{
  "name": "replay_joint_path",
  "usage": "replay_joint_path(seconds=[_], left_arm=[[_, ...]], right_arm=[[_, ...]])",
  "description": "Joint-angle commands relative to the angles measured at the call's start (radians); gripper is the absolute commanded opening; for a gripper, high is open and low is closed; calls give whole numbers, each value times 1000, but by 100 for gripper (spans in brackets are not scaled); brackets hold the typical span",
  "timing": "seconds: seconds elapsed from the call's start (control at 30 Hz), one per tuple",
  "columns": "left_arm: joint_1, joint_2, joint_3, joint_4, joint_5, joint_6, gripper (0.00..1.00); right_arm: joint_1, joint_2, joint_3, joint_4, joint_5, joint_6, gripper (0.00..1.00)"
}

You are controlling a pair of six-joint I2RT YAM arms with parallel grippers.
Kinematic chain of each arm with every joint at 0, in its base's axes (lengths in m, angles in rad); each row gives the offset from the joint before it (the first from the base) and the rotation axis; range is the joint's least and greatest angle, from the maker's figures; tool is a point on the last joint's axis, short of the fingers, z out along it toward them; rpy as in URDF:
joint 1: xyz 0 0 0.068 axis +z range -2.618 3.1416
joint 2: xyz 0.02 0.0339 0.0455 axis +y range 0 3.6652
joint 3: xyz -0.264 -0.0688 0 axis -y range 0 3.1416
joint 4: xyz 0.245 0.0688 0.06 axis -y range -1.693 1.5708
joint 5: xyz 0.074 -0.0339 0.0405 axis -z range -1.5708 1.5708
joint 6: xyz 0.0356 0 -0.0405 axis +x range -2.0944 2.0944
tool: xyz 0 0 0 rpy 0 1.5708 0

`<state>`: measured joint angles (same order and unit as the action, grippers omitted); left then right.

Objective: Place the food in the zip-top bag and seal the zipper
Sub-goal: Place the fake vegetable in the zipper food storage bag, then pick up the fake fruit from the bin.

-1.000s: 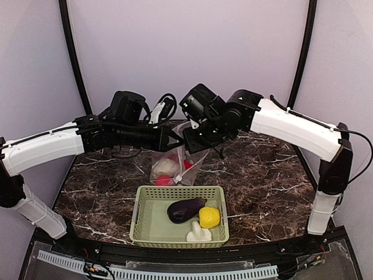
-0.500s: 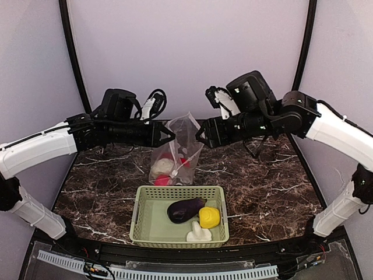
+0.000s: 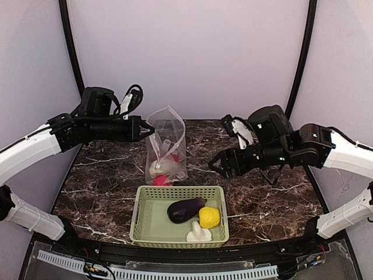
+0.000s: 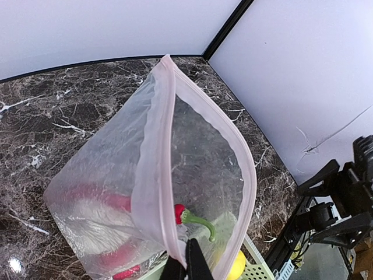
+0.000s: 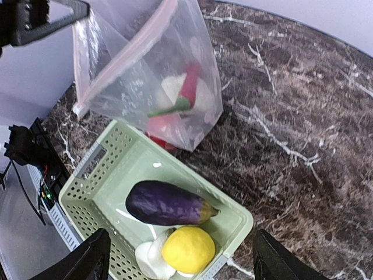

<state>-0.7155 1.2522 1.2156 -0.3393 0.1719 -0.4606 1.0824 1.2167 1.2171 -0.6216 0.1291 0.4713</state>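
My right gripper is open and will next move down and back into the basket, over the yellow pepper's round body, because this food is still outside the bag.
The clear zip-top bag stands behind the basket with its mouth up and open. My left gripper is shut on the pinkish zipper strip at the mouth's left edge; the shut fingertips show in the left wrist view. In the bag lie the white cauliflower, a red pepper and the red chili. My right gripper is open and empty, right of the bag and above the table. In its wrist view it hovers over the eggplant, yellow pepper and mushroom.
The pale green basket sits at the table's front centre, just in front of the bag, and holds the eggplant, yellow pepper and mushroom. Dark marble table with purple walls behind.
My right gripper let go of the bag's mouth and swung right and down, away from the bag. My left gripper moved left with the strip; the bag now stands more upright.
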Motion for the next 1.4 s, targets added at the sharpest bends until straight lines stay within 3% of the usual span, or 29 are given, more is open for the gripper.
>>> replay_joint_path(seconds=[0.0, 0.33, 0.8, 1.37], left_arm=[[10, -26, -26, -17, 5, -6, 1], [14, -24, -50, -4, 17, -13, 1], [22, -39, -76, 11, 23, -16, 1], [28, -45, -84, 19, 34, -15, 1]], right_arm=[[25, 5, -99, 15, -38, 83, 81], [133, 155, -149, -19, 0, 252, 79], [179, 339, -44, -107, 29, 318, 78], [254, 536, 102, -337, 172, 404, 80]])
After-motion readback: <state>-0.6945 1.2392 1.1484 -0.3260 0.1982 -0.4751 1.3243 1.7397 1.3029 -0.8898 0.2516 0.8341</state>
